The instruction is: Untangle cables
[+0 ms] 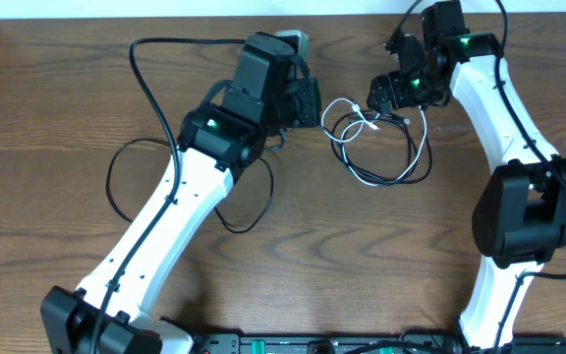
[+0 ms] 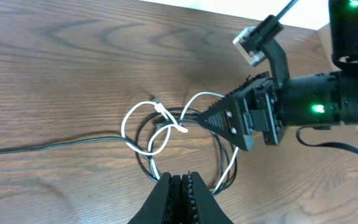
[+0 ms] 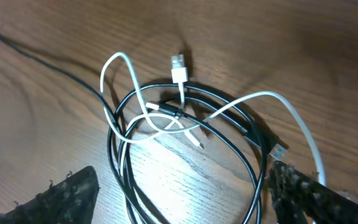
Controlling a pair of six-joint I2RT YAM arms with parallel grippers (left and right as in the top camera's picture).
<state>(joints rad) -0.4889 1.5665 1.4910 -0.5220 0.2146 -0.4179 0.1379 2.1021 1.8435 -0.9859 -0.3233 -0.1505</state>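
My right gripper goes down and to the left in the overhead view onto the white cable's far bend [image 1: 346, 100] [image 3: 134, 76] next, since the bend lies below on that side.
The cables [image 1: 376, 146] lie tangled on the wooden table: black loops wound together with a white cord. In the right wrist view the black loops [image 3: 185, 118] cross the white cord, whose plug [image 3: 178, 65] points away. My right gripper [image 3: 185, 199] hangs open just above the tangle, its fingers [image 3: 67, 196] wide apart on either side of the black loops, holding nothing. My left gripper [image 2: 180, 182] is shut and raised well above the table, with no cord seen between its jaws. The right gripper [image 2: 207, 118] shows in the left wrist view, pointing at the loops.
One black strand [image 2: 42, 148] runs off from the tangle across the table to the left. A thin black cord [image 1: 116, 182] lies looped on the table beneath my left arm. A small grey part of my left gripper sits near the far edge. A black strip [image 1: 312, 344] lines the near edge.
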